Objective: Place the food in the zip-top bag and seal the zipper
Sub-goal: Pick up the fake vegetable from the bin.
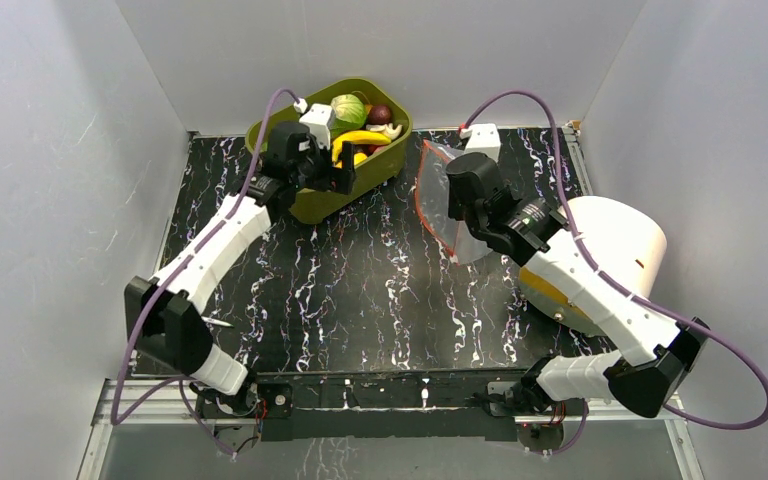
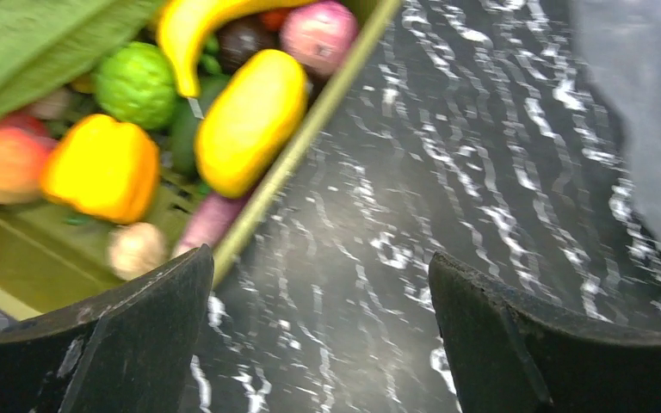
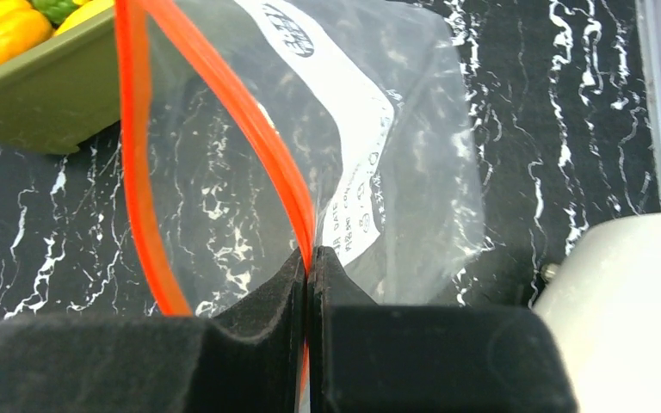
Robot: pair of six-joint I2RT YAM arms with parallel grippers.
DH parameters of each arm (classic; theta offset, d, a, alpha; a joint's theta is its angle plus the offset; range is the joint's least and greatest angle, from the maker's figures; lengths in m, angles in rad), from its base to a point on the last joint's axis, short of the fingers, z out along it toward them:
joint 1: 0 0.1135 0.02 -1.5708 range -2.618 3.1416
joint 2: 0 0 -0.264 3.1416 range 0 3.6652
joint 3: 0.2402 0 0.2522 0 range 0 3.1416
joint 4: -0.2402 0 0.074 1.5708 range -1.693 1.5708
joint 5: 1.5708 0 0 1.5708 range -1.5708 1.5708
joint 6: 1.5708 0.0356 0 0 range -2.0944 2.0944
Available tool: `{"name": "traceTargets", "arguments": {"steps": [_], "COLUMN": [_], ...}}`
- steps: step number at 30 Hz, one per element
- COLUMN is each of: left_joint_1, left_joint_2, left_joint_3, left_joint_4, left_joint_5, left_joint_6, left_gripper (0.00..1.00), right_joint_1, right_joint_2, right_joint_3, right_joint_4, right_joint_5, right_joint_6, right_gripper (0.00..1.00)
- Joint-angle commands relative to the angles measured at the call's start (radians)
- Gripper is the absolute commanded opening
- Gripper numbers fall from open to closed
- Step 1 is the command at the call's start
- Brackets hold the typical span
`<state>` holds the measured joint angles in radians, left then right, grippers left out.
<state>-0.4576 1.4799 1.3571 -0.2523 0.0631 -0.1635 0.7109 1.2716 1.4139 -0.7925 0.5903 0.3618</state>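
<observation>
Next, my left gripper goes left in the top view and down onto the long green leaf [image 2: 34, 43].
The food lies in an olive-green tub [image 1: 322, 207]: a pale green cabbage [image 1: 348, 108], a yellow banana [image 1: 360, 137] and a purple ball [image 1: 380, 114]. The left wrist view shows the banana [image 2: 185, 30], a yellow pepper [image 2: 103, 168], a long green leaf [image 2: 34, 43] and other pieces. My left gripper [image 1: 345, 172] is open and empty over the tub's near right edge [image 2: 318, 284]. My right gripper [image 1: 456, 208] is shut on the zipper [image 3: 224, 95] of the zip-top bag [image 3: 396, 155] and holds it up with its mouth spread open. The bag [image 1: 438, 190] is empty.
A large white cylinder with a yellow underside [image 1: 615, 245] lies at the right, close behind my right arm. The tub's corner [image 3: 43, 99] is just left of the bag. Grey walls close in the black marbled table [image 1: 360, 290] on three sides.
</observation>
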Motion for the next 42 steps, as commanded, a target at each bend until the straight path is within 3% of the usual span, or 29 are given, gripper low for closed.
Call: {"name": "traceTargets", "arguments": {"steps": [1, 7, 11, 16, 20, 32, 42], "left_joint_1": [0.023, 0.049, 0.094, 0.146, 0.167, 0.204, 0.214], "left_joint_2": [0.088, 0.135, 0.186, 0.257, 0.341, 0.608, 0.719], "left_joint_3": [0.094, 0.044, 0.044, 0.054, 0.133, 0.390, 0.467], "left_joint_4": [-0.043, 0.169, 0.243, 0.304, 0.285, 0.269, 0.283], "left_joint_5": [-0.137, -0.317, -0.341, -0.261, -0.208, -0.300, -0.331], "left_joint_6": [0.193, 0.400, 0.540, 0.702, 0.820, 1.080, 1.163], "left_gripper": [0.93, 0.86, 0.85, 0.83, 0.79, 0.78, 0.78], "right_joint_1": [-0.001, -0.002, -0.004, -0.010, -0.010, -0.029, -0.046], "right_joint_2": [0.035, 0.116, 0.127, 0.113, 0.116, 0.150, 0.177], "right_joint_3": [-0.049, -0.029, -0.047, -0.060, -0.035, 0.065, 0.118], "right_joint_4": [0.160, 0.173, 0.162, 0.162, 0.141, 0.085, 0.051], "right_joint_5": [-0.095, -0.209, -0.247, -0.231, -0.221, -0.205, -0.207], "right_joint_6": [-0.042, -0.006, 0.017, 0.009, 0.000, -0.067, -0.058], "right_gripper": [0.00, 0.00, 0.00, 0.00, 0.00, 0.00, 0.00]}}
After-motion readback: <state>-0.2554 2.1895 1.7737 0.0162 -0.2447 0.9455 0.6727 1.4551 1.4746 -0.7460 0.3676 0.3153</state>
